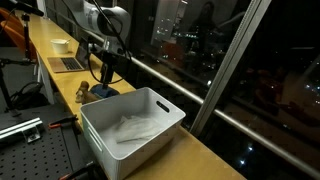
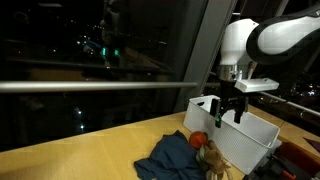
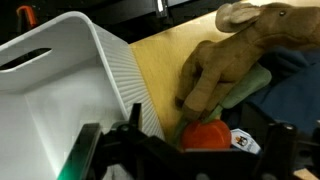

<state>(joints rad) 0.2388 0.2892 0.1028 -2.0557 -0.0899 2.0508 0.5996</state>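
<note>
I need to move my gripper off the red object next and down onto the bin-side end of the tan plush toy beside it.
My gripper hangs open and empty over the wooden table, just above a heap of things beside a white plastic bin. In the wrist view the fingers stand wide apart around a red round object. A tan plush toy and a blue cloth lie next to it. In both exterior views the blue cloth lies next to the bin. The red object sits beside the cloth. The bin wall is at my left.
A laptop and a white bowl stand further along the table. A dark window with a metal rail runs along the table's far side. A perforated metal board lies below the table edge.
</note>
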